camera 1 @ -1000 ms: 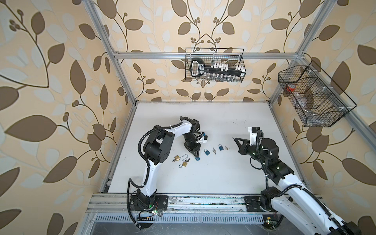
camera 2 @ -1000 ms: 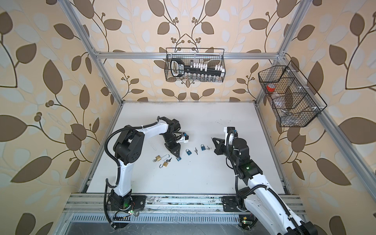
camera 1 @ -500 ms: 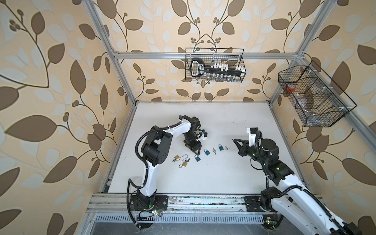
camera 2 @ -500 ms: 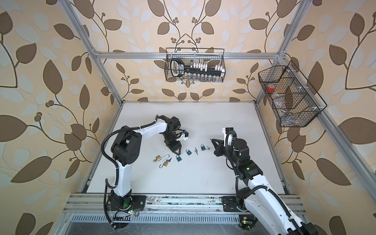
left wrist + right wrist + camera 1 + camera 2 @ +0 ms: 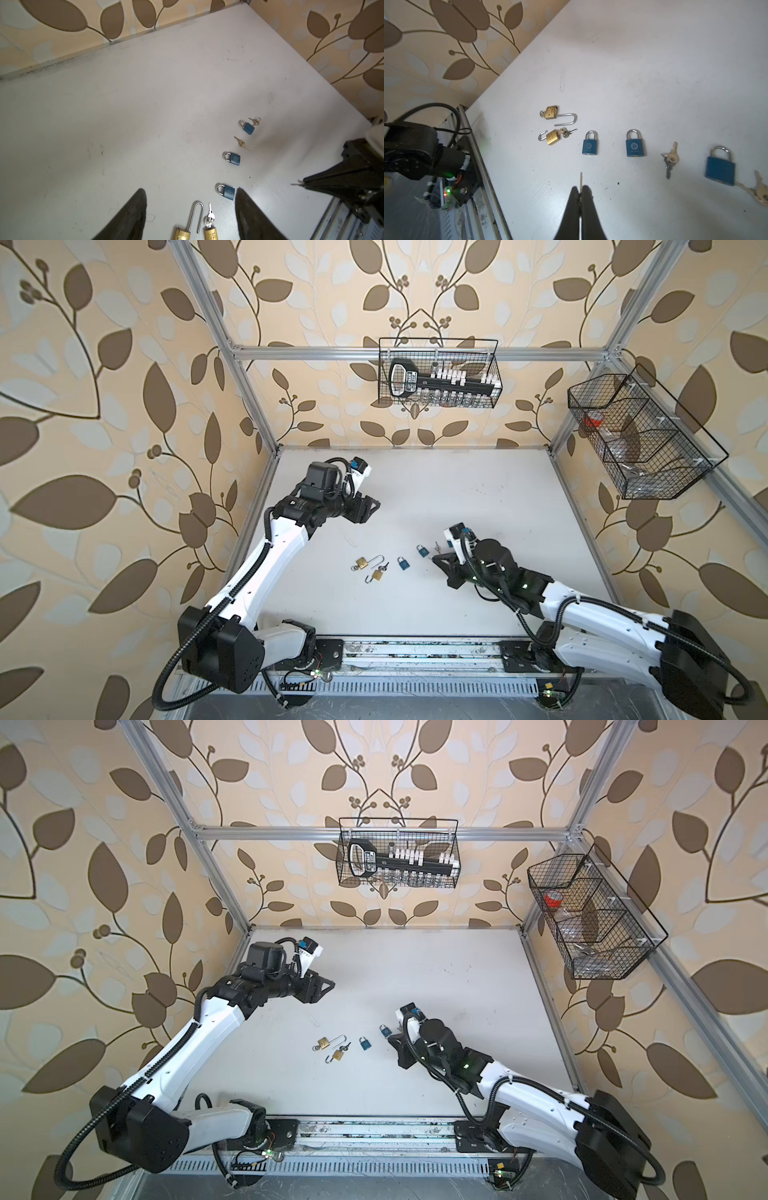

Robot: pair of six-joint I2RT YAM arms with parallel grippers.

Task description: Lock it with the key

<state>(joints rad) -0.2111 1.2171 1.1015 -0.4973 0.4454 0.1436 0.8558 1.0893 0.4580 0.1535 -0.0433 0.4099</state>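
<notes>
I will move my right gripper down toward the blue padlock nearest the brass ones and release the thin brass key on the bare tabletop beside the blue padlock, because that spot is clear.
Two brass padlocks lie with shackles open: a long-shackled one (image 5: 361,563) (image 5: 551,112) and a smaller one (image 5: 377,575) (image 5: 553,137) with a key (image 5: 209,218) in its keyhole. To their right lie three shut blue padlocks (image 5: 589,145) (image 5: 634,146) (image 5: 719,170) and loose keys (image 5: 670,159). My right gripper (image 5: 434,558) (image 5: 581,188) is shut on a thin brass key whose blade (image 5: 581,178) sticks out past the tips, just short of the blue padlocks. My left gripper (image 5: 372,506) (image 5: 190,189) hangs open and empty above the table, behind the brass padlocks.
A wire basket (image 5: 438,373) holding small black and white items hangs on the back wall. Another wire basket (image 5: 640,435) hangs on the right wall. In both top views the right arm covers the rightmost blue padlock. An aluminium rail (image 5: 415,649) edges the table front.
My left gripper has opened, lifted off the padlocks and drawn back to the left. My right gripper, still shut, has moved forward and left toward the blue padlocks.
</notes>
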